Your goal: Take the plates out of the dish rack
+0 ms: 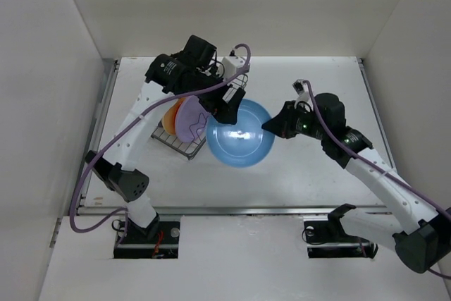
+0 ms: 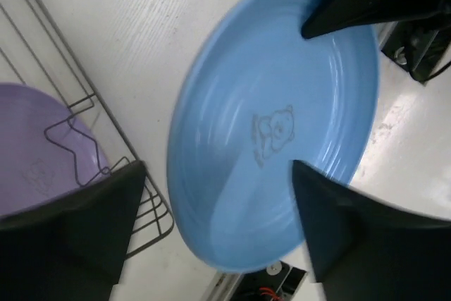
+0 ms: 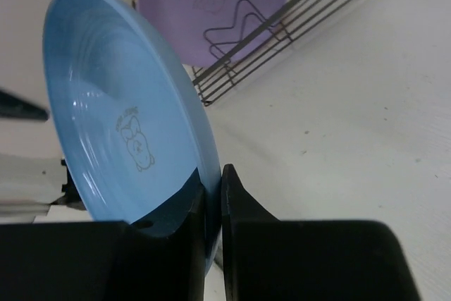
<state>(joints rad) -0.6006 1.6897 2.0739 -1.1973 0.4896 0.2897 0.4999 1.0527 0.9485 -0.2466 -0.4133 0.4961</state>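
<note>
The blue plate goes away from the dish rack in my right gripper next, to the right in the top view, and down onto the bare table.
A blue plate (image 1: 239, 135) with a bear print is held roughly flat, face up, just right of the dish rack (image 1: 182, 144). My right gripper (image 1: 271, 126) is shut on its right rim, one finger on each face, as the right wrist view shows (image 3: 213, 199). My left gripper (image 1: 227, 109) is open at the plate's upper left edge; in the left wrist view (image 2: 218, 244) its fingers (image 2: 77, 237) stand wide apart with the plate (image 2: 275, 125) between and beyond them. A purple plate (image 1: 187, 119) and an orange plate (image 1: 169, 114) stand in the rack.
White walls enclose the table on the left, back and right. A metal rail (image 1: 232, 209) runs along the near edge. The rack's wires (image 2: 106, 125) lie close to the left finger. A purple cable (image 1: 113, 146) hangs along the left arm.
</note>
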